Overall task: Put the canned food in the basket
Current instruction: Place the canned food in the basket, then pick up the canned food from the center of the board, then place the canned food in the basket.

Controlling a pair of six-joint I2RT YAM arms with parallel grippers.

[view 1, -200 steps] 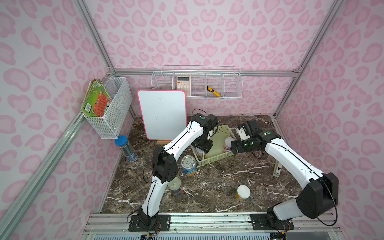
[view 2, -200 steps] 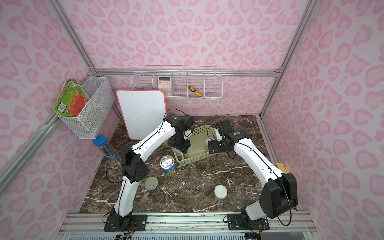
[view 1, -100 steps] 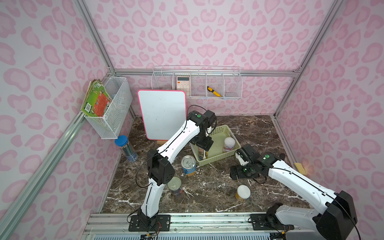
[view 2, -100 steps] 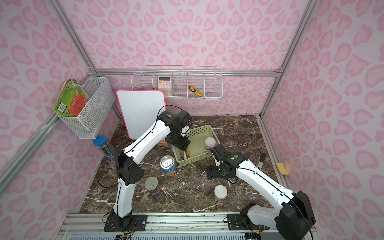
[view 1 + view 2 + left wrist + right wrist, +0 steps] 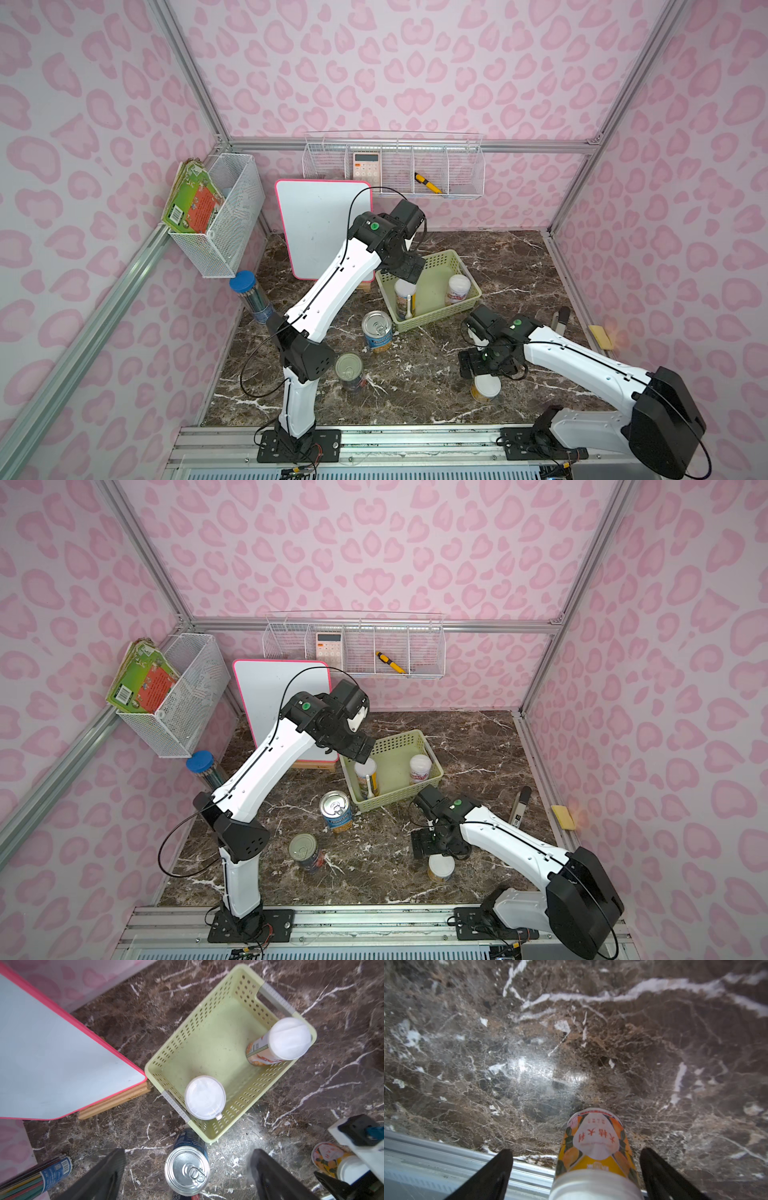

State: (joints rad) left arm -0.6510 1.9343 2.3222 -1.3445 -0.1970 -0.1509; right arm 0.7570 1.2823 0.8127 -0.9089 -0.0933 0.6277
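My right gripper needs to go down and slightly back onto the white-lidded orange can, as its open fingers already line up with gaps on both sides.
The pale green basket holds two upright white-lidded cans. My left gripper hangs open above the basket's left end, holding nothing. A blue-yellow can with a silver top stands just outside the basket. Nearer the front is a dark can. My right gripper is open, its fingers on either side of a white-lidded orange can, with gaps on both sides.
A pink-framed whiteboard leans to the left of the basket. A clear tube with a blue lid stands at the left wall. A stapler and a yellow sponge lie at the right. The metal front rail runs close to the orange can.
My left gripper opened and rose off the white-lidded can it left in the basket. My right arm swung from the basket forward to the orange can at the front.
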